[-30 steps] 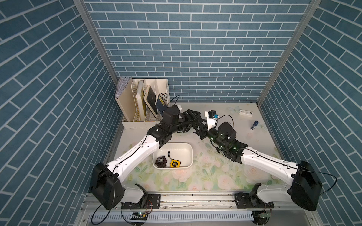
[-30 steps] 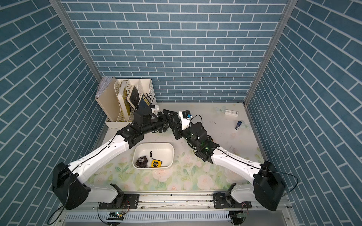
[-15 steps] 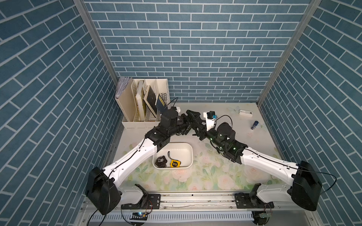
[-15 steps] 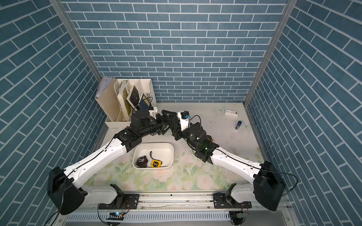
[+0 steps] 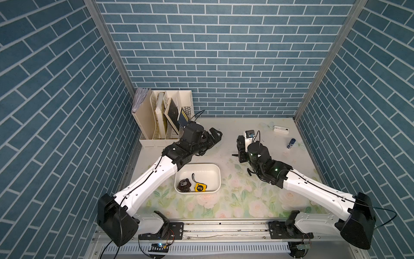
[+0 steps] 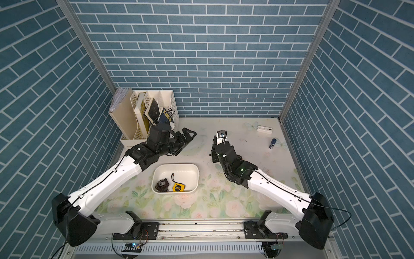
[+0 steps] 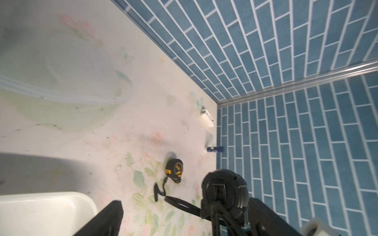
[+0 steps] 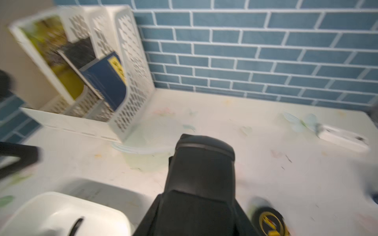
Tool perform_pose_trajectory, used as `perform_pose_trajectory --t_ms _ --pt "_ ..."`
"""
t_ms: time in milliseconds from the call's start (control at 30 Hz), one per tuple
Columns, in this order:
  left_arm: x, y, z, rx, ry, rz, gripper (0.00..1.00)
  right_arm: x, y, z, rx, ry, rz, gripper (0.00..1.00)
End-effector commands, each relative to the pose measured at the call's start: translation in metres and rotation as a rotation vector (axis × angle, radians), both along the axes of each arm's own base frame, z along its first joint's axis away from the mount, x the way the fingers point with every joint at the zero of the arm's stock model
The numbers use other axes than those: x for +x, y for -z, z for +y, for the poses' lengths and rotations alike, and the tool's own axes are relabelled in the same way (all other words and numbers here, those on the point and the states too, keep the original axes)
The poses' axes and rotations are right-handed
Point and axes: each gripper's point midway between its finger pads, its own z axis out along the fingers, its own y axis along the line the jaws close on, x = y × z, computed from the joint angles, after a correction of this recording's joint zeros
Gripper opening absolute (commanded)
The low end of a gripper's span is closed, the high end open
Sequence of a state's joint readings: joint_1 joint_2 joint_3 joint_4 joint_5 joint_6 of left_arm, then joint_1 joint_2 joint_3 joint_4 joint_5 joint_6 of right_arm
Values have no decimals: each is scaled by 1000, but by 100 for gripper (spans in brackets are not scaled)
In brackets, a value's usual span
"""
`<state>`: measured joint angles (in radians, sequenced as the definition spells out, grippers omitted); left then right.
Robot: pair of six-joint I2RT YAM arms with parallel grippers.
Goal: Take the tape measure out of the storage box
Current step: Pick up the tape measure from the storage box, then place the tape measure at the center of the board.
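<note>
My right gripper tips its fingers down next, lowers them back there, then releases it, since bare mat (image 5: 252, 180) by the black-and-yellow tape measure lies below and back.
The white storage box (image 5: 218, 177) (image 6: 197, 177) sits at the front centre with a yellow tape measure (image 5: 200, 187) (image 6: 178, 187) and a black strapped item (image 5: 184, 185) inside. Behind the box, my right gripper (image 5: 240, 149) (image 8: 196, 214) is shut on a black round tape measure (image 7: 225, 190) (image 8: 202, 173) with a hanging strap. My left gripper (image 5: 216, 135) (image 7: 184, 224) is open and empty, a short way left of it. A black-and-yellow tape measure (image 7: 174, 169) (image 8: 270, 220) lies on the mat under the right arm.
A cream file organizer (image 5: 165, 118) with books stands at the back left, close to the left wrist. A white bar (image 5: 281, 129) and a small blue tube (image 5: 291, 143) lie at the back right. A pale green pattern is printed on the mat behind the box.
The two grippers were together over the back of the box. The left one has opened wide and drawn back to the left; the right one keeps the black tape measure.
</note>
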<state>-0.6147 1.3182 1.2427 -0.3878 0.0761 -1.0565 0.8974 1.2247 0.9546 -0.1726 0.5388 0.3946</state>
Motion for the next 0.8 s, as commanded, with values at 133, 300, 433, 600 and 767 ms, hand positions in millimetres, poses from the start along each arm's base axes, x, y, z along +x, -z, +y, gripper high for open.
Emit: perform_pose_trajectory --t_ms 133,300,433,600,767 --pt "-11 55 68 478 -78 85 100 -30 89 -86 -297 375 282 0" --pt "-14 73 82 573 -91 110 100 -30 114 -97 -434 460 332 0" --pt "-17 77 87 597 -99 117 100 -28 136 -103 -548 496 384 0" --pt "-20 76 94 616 -113 114 100 -28 163 -106 -594 490 446 0" --pt "-19 71 98 641 -125 110 100 -31 184 -110 -599 469 523 0"
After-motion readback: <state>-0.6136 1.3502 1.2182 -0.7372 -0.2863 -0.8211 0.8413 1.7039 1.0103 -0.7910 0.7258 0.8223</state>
